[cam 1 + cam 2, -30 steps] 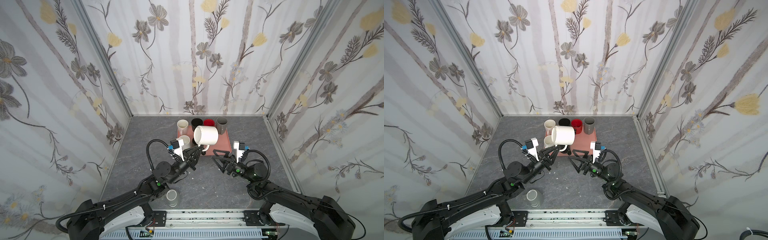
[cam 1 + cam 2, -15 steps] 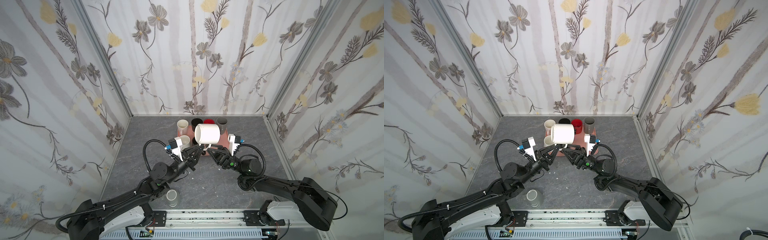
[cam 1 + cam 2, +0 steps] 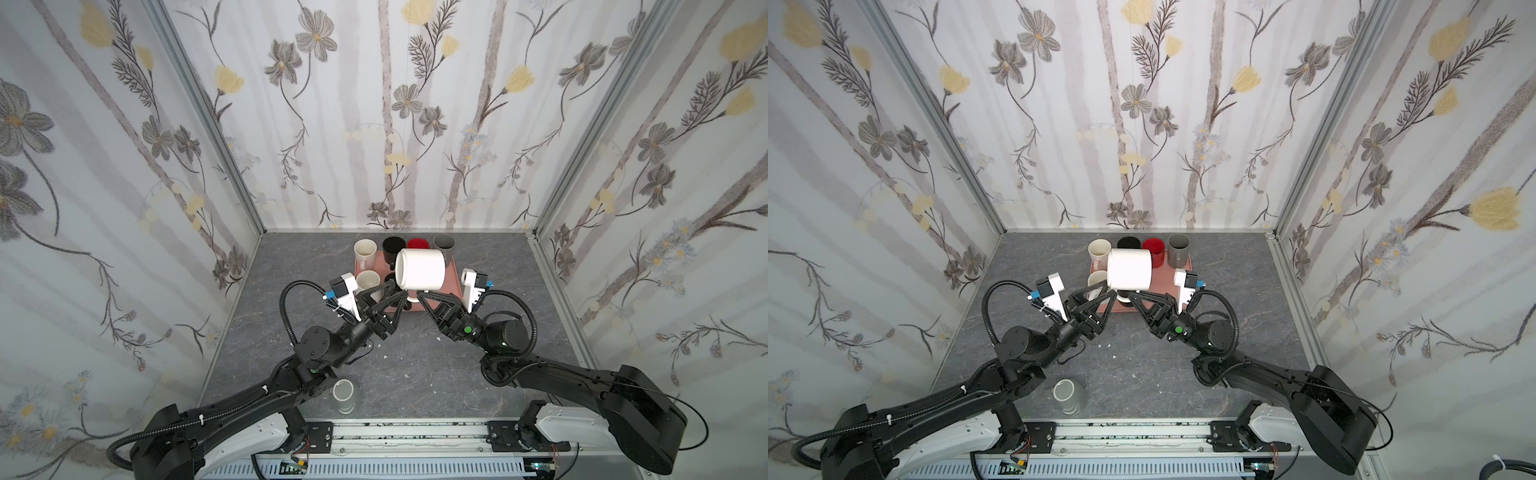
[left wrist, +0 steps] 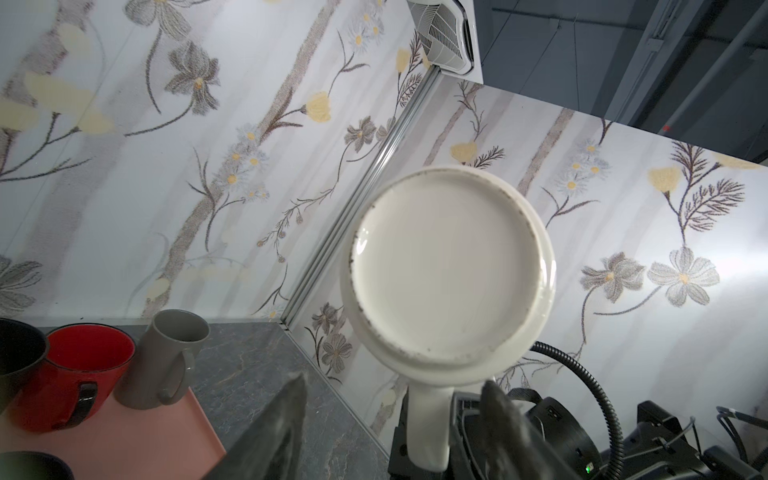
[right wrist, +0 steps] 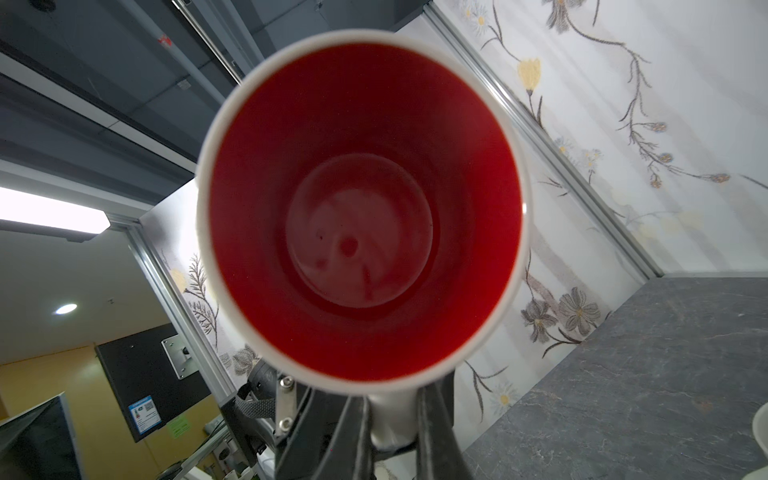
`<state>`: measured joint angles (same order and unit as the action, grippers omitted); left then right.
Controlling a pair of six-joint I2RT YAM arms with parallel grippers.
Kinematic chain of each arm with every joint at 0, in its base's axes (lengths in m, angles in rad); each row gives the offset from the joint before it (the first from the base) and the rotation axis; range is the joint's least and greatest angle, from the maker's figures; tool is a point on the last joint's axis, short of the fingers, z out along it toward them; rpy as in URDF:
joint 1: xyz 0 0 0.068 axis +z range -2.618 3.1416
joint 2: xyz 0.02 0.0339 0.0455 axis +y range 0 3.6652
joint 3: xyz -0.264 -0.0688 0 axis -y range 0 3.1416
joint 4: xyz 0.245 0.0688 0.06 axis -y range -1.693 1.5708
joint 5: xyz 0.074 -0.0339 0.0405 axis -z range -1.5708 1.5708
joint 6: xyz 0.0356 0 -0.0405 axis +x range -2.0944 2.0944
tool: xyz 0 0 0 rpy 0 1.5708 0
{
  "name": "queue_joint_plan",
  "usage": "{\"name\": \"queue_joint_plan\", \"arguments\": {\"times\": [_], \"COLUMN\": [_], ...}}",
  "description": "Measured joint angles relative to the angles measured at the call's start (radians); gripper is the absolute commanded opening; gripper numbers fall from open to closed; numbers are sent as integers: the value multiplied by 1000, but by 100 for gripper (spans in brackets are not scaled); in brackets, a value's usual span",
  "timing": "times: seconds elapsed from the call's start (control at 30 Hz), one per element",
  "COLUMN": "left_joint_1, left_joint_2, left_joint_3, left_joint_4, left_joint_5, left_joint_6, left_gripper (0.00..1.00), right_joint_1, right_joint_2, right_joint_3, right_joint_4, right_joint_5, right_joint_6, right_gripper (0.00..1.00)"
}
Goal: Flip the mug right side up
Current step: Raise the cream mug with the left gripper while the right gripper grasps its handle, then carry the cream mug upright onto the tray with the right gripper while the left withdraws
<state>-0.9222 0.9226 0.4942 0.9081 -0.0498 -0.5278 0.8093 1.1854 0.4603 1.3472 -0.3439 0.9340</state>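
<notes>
My right gripper turns downward next, since the mug's red opening still faces sideways. It then lowers the mug onto the empty part of the pink tray (image 3: 1162, 281) and releases it.
A white mug (image 3: 420, 269) with a red inside hangs on its side above the tray, seen in both top views (image 3: 1128, 269). Its base (image 4: 449, 266) faces the left wrist camera and its red mouth (image 5: 361, 216) faces the right wrist camera. My right gripper (image 3: 422, 295) is shut on the mug's handle (image 5: 392, 424) from below. My left gripper (image 3: 399, 287) is open, with its fingers (image 4: 291, 407) standing apart on either side of the handle (image 4: 428, 419).
A pink tray (image 3: 451, 286) at the back holds upright mugs: cream (image 3: 365, 249), black (image 3: 393, 245), red (image 3: 417, 243), grey (image 3: 444, 243), and another cream one (image 3: 368, 280). A pale cup (image 3: 344, 392) stands at the table's front, by the left arm.
My right gripper moved in from the right and shut on the mug's handle. My left gripper, which was shut on the handle, has opened.
</notes>
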Motion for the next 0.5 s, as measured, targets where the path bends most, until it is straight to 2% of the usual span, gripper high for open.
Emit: {"name": "queue_joint_plan", "arguments": {"times": [0.13, 0.3, 0.4, 0.5], "left_joint_1": [0, 0, 0, 0], "left_joint_2": [-44, -125, -189, -268], "left_joint_3": [-26, -34, -51, -81], "left_joint_4": [-29, -130, -197, -272], "left_joint_5": [-42, -100, -137, -175], "left_joint_6": [-13, -9, 1, 5], "left_gripper": [100, 100, 100, 100], "right_joint_1": [-13, -46, -85, -132], "right_joint_2": [-116, -232, -238, -181], "right_joint_3": [-10, 28, 90, 156], "right_joint_4": [-209, -616, -893, -1136], "right_joint_5": [60, 166, 229, 288], "right_joint_6": [-72, -189, -270, -355], "right_gripper": [0, 0, 0, 0]}}
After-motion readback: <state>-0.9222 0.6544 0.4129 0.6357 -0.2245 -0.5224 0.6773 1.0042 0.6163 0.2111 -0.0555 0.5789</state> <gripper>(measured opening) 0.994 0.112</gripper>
